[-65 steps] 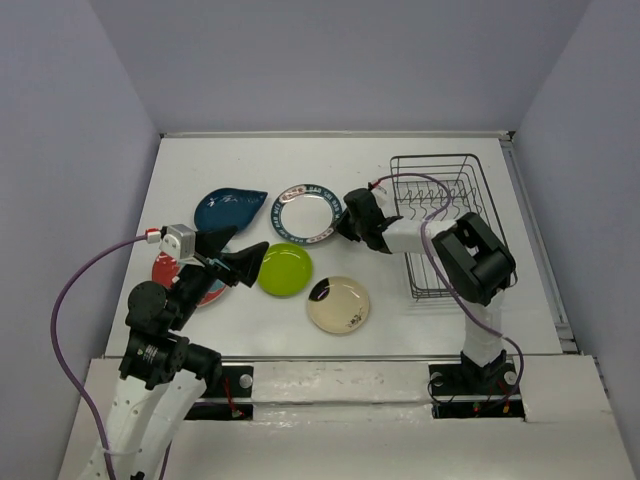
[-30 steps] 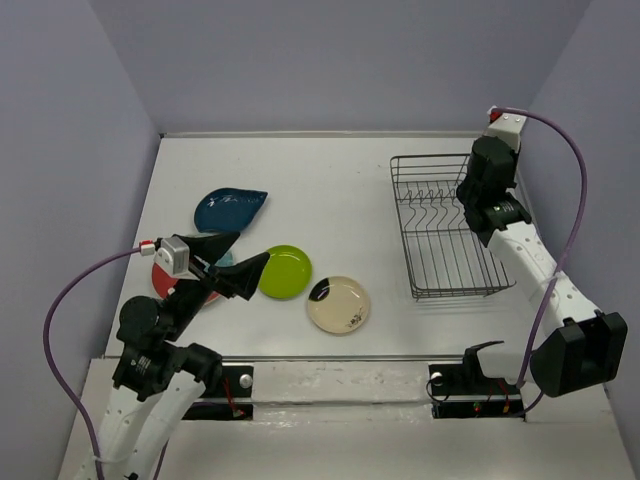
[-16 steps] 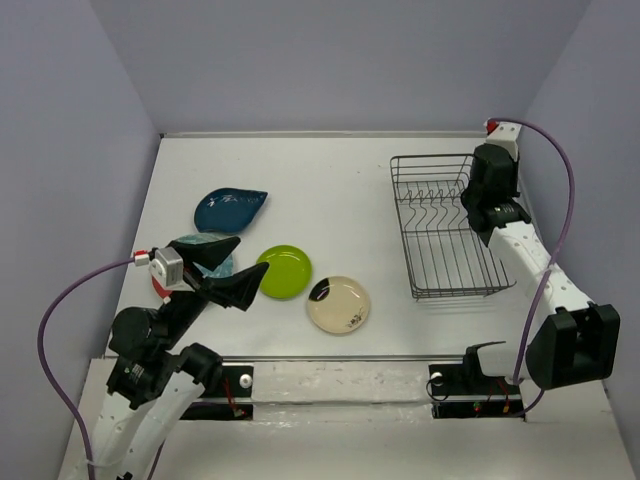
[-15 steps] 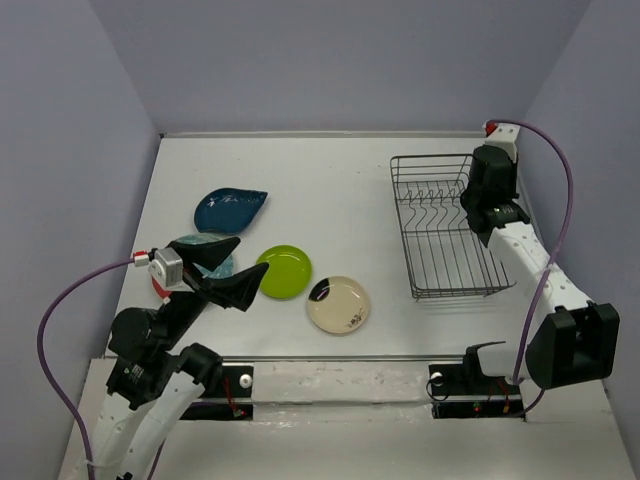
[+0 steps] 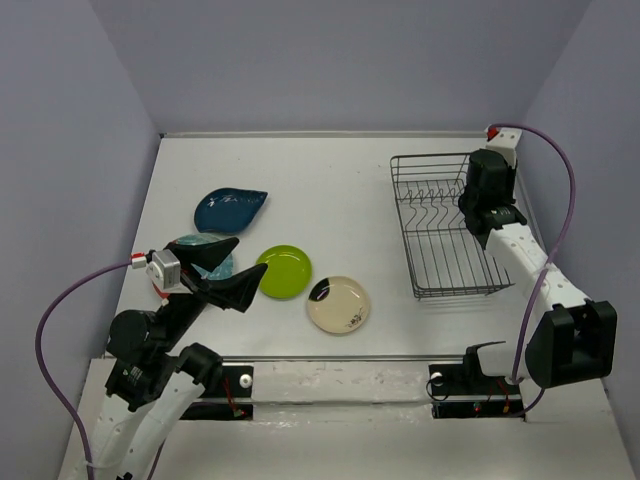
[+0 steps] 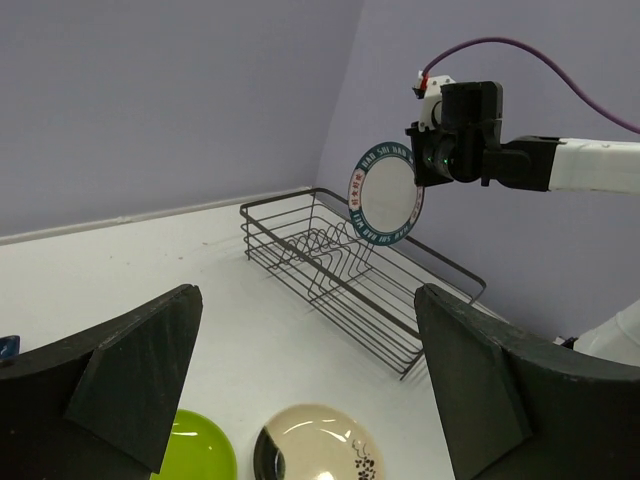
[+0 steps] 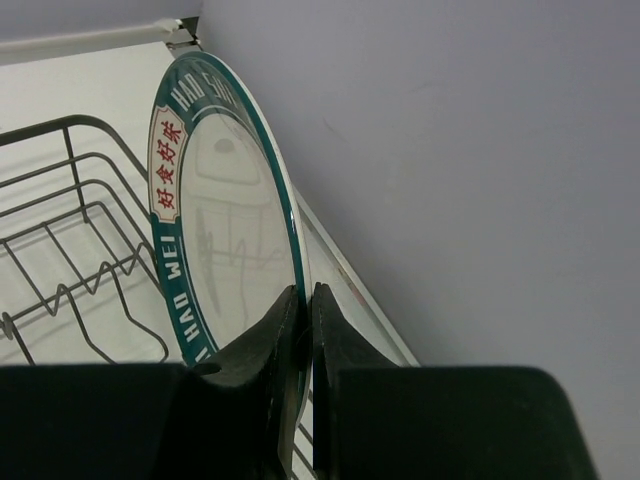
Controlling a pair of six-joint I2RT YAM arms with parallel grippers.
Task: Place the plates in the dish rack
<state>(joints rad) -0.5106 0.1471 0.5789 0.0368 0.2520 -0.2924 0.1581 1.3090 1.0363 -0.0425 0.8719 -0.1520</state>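
The upright plate still hangs above the wires at the rack's far end [image 5: 455, 194] [image 7: 142, 252], so my right gripper needs to go down toward them next and let go of the plate's rim there.
My right gripper [image 5: 481, 210] is shut on the rim of the white plate with the dark blue patterned rim [image 7: 220, 230]. It holds the plate upright, on edge, above the far right end of the black wire dish rack [image 5: 409, 225]. The plate also shows in the left wrist view [image 6: 387, 193]; in the top view the wrist hides it. My left gripper [image 5: 232, 265] is open and empty, raised over the table's near left. The teal-blue leaf plate [image 5: 229, 208], lime green plate [image 5: 285, 270] and cream plate [image 5: 338, 303] lie on the table. The red and blue plate [image 5: 188, 243] is partly hidden under my left gripper.
The rack's upright prongs [image 6: 325, 245] stand at its far end, just below and left of the held plate. The right wall [image 7: 450, 150] rises close behind the plate. A raised table edge [image 5: 530, 230] runs right of the rack.
My right gripper lifted the patterned plate off the table's middle and carried it over the rack's far right, then edged slightly left. My left arm drew back a little.
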